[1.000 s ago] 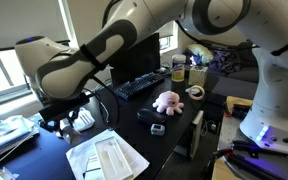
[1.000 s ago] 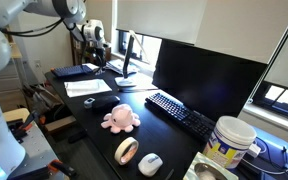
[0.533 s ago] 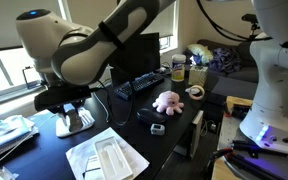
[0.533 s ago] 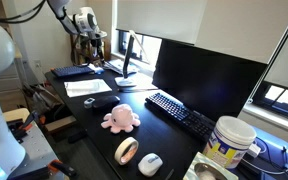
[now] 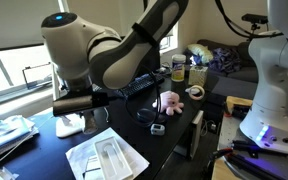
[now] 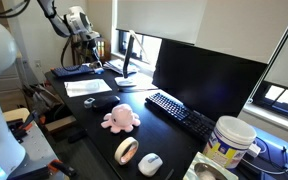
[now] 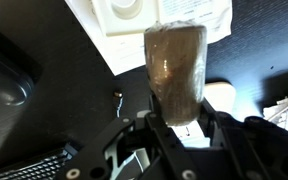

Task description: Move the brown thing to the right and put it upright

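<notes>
My gripper lowers next, tilting level, and releases the cylinder at the papers' edge (image 5: 106, 131) (image 7: 126, 68) beside the white tray, since the cylinder still hangs above the desk.
The brown thing (image 7: 176, 68) is a dull grey-brown cylinder. In the wrist view it sits between my gripper's (image 7: 179, 122) fingers, which are shut on its lower end, and it is held above white papers and the dark desk. In exterior view 1 my gripper (image 5: 77, 104) (image 6: 83, 38) hangs over the near end of the desk, and in exterior view 2 over the far end, near the papers. The cylinder itself is plain to see below the gripper in the first exterior view, but hard to make out in the second.
A pink plush toy (image 5: 167, 100) (image 6: 119, 118), a keyboard (image 5: 142, 86) (image 6: 184, 112), a tape roll (image 6: 127, 151), a mouse (image 6: 150, 163) and a monitor (image 6: 206, 75) are on the desk. White papers (image 5: 106, 157) lie below the gripper. A yellowish jar (image 5: 178, 70) stands at the back.
The arm has swung and turned over the end of the desk, and the gripper has shifted a little sideways with the cylinder still in it.
</notes>
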`<state>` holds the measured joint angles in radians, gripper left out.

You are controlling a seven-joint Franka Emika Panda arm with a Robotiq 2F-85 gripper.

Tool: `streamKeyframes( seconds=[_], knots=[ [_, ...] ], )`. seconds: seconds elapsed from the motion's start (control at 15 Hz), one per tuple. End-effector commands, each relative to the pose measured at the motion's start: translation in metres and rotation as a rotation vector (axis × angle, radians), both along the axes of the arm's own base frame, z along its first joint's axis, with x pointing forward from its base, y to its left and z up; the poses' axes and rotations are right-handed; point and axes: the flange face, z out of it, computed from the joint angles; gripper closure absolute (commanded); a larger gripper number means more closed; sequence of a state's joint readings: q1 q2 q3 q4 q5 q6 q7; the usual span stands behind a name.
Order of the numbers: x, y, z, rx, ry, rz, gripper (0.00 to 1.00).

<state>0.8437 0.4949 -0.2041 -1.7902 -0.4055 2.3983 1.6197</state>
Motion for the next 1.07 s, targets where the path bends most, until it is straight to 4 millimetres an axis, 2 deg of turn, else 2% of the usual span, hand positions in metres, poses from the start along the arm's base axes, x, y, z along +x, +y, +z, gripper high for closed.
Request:
streamKeyframes(
  seconds=[0.0, 0.13, 0.33, 0.4, 0.53, 0.67, 0.73, 0.93, 1.0],
  knots=[
    [0.004, -0.003, 0.003, -0.05, -0.019, -0.015, 0.86],
    [0.006, -0.025, 0.006, -0.137, -0.075, -0.036, 0.86],
    [-0.003, -0.082, -0.002, -0.27, -0.178, -0.105, 0.86],
    [-0.005, -0.094, -0.009, -0.288, -0.209, -0.11, 0.86],
    [-0.009, -0.111, -0.024, -0.337, -0.272, -0.155, 0.86],
    [-0.014, -0.121, -0.04, -0.26, -0.232, -0.13, 0.86],
    [-0.003, -0.111, -0.038, -0.316, -0.23, -0.136, 0.61],
    [-0.006, -0.118, -0.049, -0.286, -0.21, -0.133, 0.61],
    [-0.006, -0.118, -0.048, -0.283, -0.211, -0.133, 0.86]
  ],
)
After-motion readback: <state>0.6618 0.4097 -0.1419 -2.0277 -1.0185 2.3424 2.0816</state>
